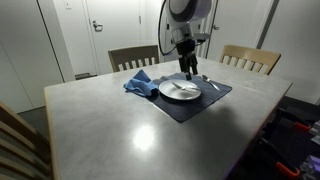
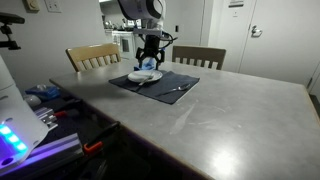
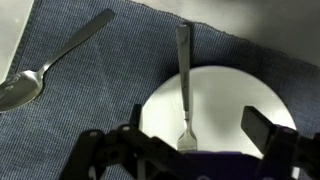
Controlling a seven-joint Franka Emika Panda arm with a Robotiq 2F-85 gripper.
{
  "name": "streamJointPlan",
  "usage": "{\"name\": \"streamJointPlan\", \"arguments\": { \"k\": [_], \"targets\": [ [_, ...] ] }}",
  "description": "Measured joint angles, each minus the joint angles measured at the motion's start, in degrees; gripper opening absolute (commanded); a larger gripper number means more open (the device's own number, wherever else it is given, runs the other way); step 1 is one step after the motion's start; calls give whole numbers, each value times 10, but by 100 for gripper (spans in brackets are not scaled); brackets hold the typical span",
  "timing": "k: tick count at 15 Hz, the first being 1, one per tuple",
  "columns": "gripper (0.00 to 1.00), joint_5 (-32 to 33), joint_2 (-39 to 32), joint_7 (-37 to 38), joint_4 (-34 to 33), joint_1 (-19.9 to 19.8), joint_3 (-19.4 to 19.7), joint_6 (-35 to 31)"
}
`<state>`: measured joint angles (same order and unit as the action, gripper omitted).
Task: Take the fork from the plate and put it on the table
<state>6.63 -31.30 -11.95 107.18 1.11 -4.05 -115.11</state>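
My gripper is above the fork's thin handle inside the plate's rim and will go nearly straight down onto it next.
A silver fork (image 3: 184,85) lies on a white plate (image 3: 235,95), tines toward me and handle running off the far rim onto a dark blue placemat (image 3: 90,95). In both exterior views the plate (image 1: 181,91) (image 2: 144,76) sits on the placemat (image 1: 205,102) (image 2: 170,85) at the far side of the grey table (image 1: 130,130). My gripper (image 3: 195,122) is open and empty, just above the plate, with its fingers on either side of the fork's tine end. It also shows in both exterior views (image 1: 187,68) (image 2: 150,62).
A spoon (image 3: 40,75) lies on the placemat beside the plate. A crumpled blue cloth (image 1: 140,83) sits next to the plate. Two wooden chairs (image 1: 133,57) (image 1: 250,58) stand behind the table. Equipment and cables (image 2: 40,110) lie off the table's edge.
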Motion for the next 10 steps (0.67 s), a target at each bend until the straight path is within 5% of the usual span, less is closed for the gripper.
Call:
{"name": "streamJointPlan", "arguments": {
  "k": [10],
  "targets": [
    [100, 73, -1, -2, 39, 36, 0, -51]
  ]
}}
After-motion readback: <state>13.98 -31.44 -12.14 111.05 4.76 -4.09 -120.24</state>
